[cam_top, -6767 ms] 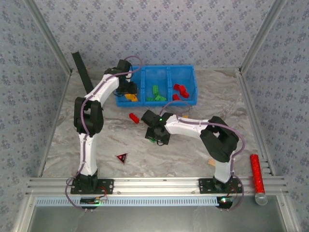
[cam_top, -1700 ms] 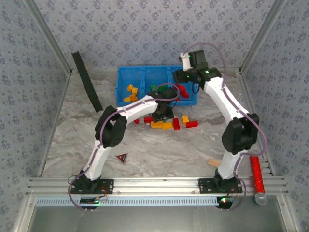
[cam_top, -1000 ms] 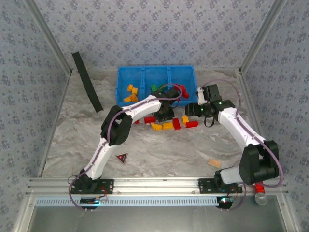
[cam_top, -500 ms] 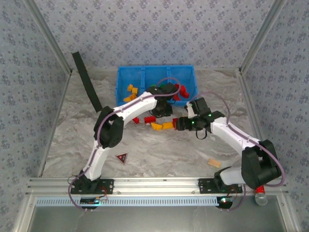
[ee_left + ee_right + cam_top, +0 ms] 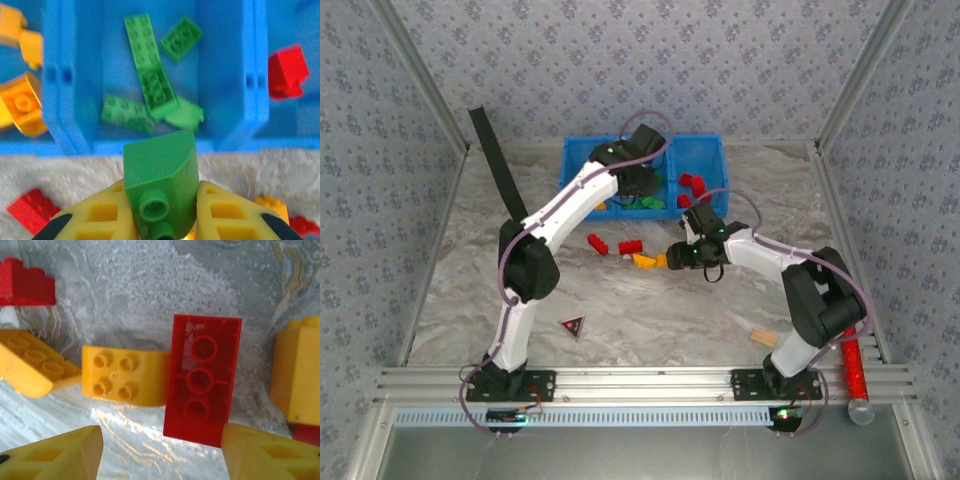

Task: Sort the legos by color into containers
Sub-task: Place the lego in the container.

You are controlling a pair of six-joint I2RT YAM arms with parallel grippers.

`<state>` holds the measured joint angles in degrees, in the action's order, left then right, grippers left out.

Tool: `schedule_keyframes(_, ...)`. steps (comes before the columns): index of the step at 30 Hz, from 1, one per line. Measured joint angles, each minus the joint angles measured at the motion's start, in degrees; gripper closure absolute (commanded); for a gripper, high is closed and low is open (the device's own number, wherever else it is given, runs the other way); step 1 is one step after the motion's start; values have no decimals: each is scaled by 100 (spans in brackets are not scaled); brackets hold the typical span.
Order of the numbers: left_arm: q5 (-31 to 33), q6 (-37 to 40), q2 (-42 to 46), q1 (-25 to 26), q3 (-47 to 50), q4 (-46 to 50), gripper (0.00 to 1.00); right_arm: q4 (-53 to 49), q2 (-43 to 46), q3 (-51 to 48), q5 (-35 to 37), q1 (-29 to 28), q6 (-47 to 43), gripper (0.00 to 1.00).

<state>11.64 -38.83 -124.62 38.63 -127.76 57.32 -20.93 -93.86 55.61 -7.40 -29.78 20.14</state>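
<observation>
The green lego goes down in my left gripper past the blue container's near side next, over the green legos, for release. Those legos already lie in the container's middle section (image 5: pixel 652 202) (image 5: pixel 150 82).
My left gripper (image 5: pixel 160 216) is shut on a green lego (image 5: pixel 160 175) and holds it just above the near wall of the blue container (image 5: pixel 55 85), in front of its middle compartment. That compartment holds several green legos (image 5: pixel 150 70); orange ones (image 5: pixel 22 102) lie in the left compartment and red ones in the right. From above, the left gripper (image 5: pixel 642 180) hangs over the container (image 5: pixel 705 142). My right gripper (image 5: pixel 160 455) (image 5: pixel 672 255) stands open low over the table pile, an upside-down red lego (image 5: pixel 202 380) and an orange lego (image 5: pixel 125 375) just ahead of its fingertips (image 5: pixel 65 455).
More loose legos lie on the marble table: red ones (image 5: pixel 597 243) (image 5: pixel 630 246) and an orange one (image 5: pixel 644 261). A dark red-edged triangle (image 5: pixel 573 325) sits near front left, a tan block (image 5: pixel 763 338) front right, a red tube (image 5: pixel 850 360) at the right rail, a black strip (image 5: pixel 492 150) back left.
The left gripper rose from the pile with the green lego and moved back over the container. The right arm swung from the container's right end down to the pile.
</observation>
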Motion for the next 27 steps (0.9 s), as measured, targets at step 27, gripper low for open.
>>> schedule_keyframes(27, -435, 538, -2188, -479, -1749, 319, 87, 249, -625, 376, 409, 118, 385, 39)
